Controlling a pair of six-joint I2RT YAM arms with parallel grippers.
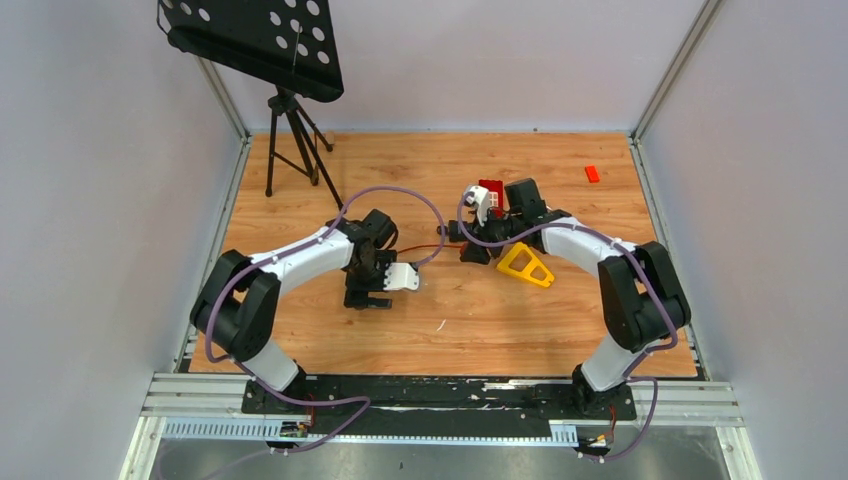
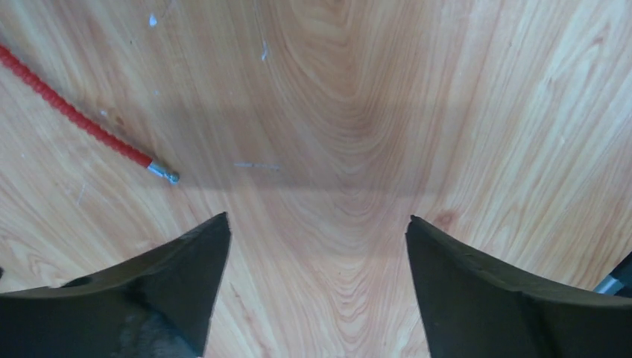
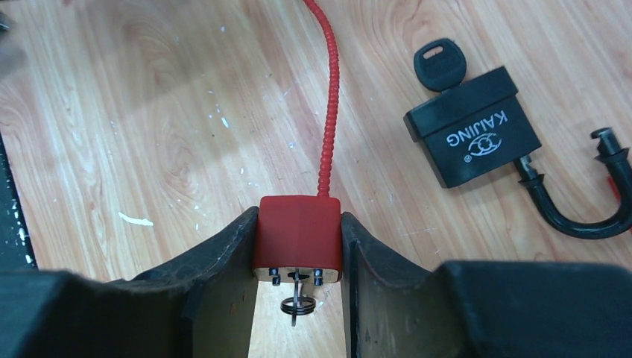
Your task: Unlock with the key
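Observation:
The red padlock in my right gripper needs to go down next onto the bare tabletop beside the black padlock and be released there, because the metal tip of the cable already lies free.
My right gripper is shut on a red padlock body. A red cable runs forward from the lock. A small metal key with a wire ring sticks out of the lock's keyhole face, between my fingers. A black padlock lies on the table to the right. A black-headed key is in it and its shackle is swung open. My left gripper is open and empty over bare wood, with the cable's metal tip to its left. In the top view the right gripper sits mid-table and the left gripper nearer.
A yellow triangular piece lies under the right forearm. A red block sits by the right wrist. A small orange block lies far right. A tripod with a black perforated tray stands at the far left.

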